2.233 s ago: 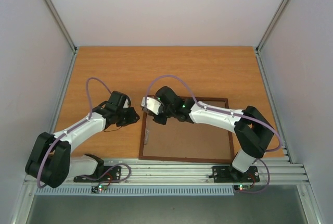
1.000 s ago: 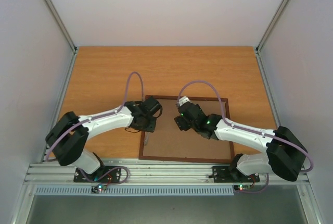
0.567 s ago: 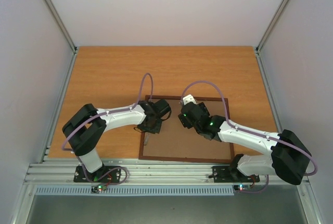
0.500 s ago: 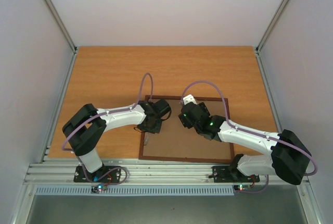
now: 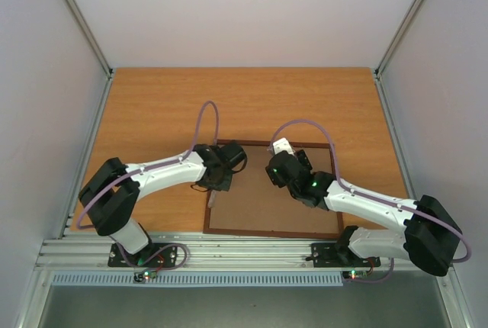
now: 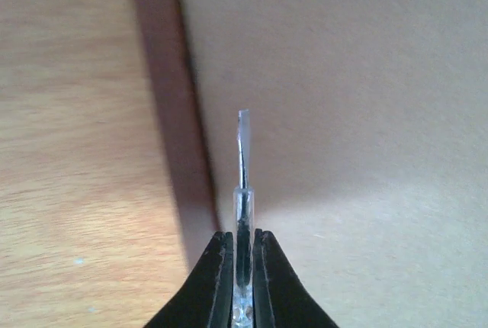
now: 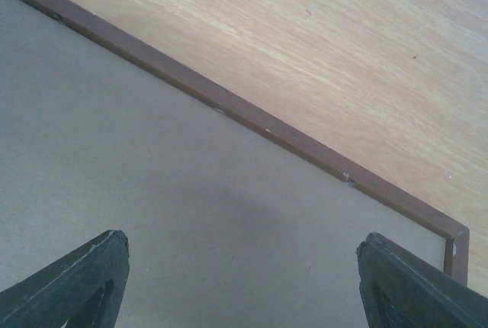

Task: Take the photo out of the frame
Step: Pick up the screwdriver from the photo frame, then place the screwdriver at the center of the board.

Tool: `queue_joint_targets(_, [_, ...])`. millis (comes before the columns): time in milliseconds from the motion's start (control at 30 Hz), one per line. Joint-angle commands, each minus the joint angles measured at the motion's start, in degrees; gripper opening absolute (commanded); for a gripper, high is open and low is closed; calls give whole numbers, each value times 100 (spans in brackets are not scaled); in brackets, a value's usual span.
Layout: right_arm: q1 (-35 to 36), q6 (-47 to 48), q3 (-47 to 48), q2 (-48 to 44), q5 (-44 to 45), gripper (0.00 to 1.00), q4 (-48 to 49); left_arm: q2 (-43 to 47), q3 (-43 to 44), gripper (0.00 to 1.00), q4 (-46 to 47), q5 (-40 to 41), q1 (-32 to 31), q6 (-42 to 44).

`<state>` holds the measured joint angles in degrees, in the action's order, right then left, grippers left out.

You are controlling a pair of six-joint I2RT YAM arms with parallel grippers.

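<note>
Next, my left gripper should move past the frame's rim to the left in the top view and release the small tool (image 6: 243, 160), as the tabletop beside the frame lies bare.
The frame (image 5: 328, 191) lies face down on the table, with its plain brown back up inside a thin reddish-brown rim (image 7: 252, 118). The photo is hidden under that back. My left gripper (image 5: 218, 180) hangs over the frame's left edge, shut on a small tool (image 6: 243, 160) with a clear handle and a flat metal blade. The blade points along the rim (image 6: 179, 114) just inside it; in the top view the tool's tip (image 5: 211, 199) shows below the gripper. My right gripper (image 7: 244, 282) stands open over the back near the frame's far edge, holding nothing.
The wooden tabletop (image 5: 168, 107) stretches left of and behind the frame. A grey metal rail (image 5: 252, 252) runs along the near edge by both arm bases. White walls enclose the sides and back.
My left gripper has closed on the small tool at the frame's left edge and drawn slightly left. The right arm has shifted a little to the right, still open.
</note>
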<state>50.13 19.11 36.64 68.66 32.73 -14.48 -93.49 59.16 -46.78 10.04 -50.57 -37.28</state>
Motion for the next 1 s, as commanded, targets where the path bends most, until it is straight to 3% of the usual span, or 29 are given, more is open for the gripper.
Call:
queue_joint_targets(0, [-21,-4,-89,-230,177,82,143,404,51,0,-545,697,401,24])
queue_joint_targets(300, [-21,26,-156,-257,207,82,202,749,-733,1,-289,925,2060,86])
queue_joint_targets(633, [-29,37,-157,-83,85,82,295,-44,-1013,3,510,600,3570,366])
queue_joint_targets(967, [-29,14,-115,9,-136,82,356,70,-1315,7,818,-26,4439,302])
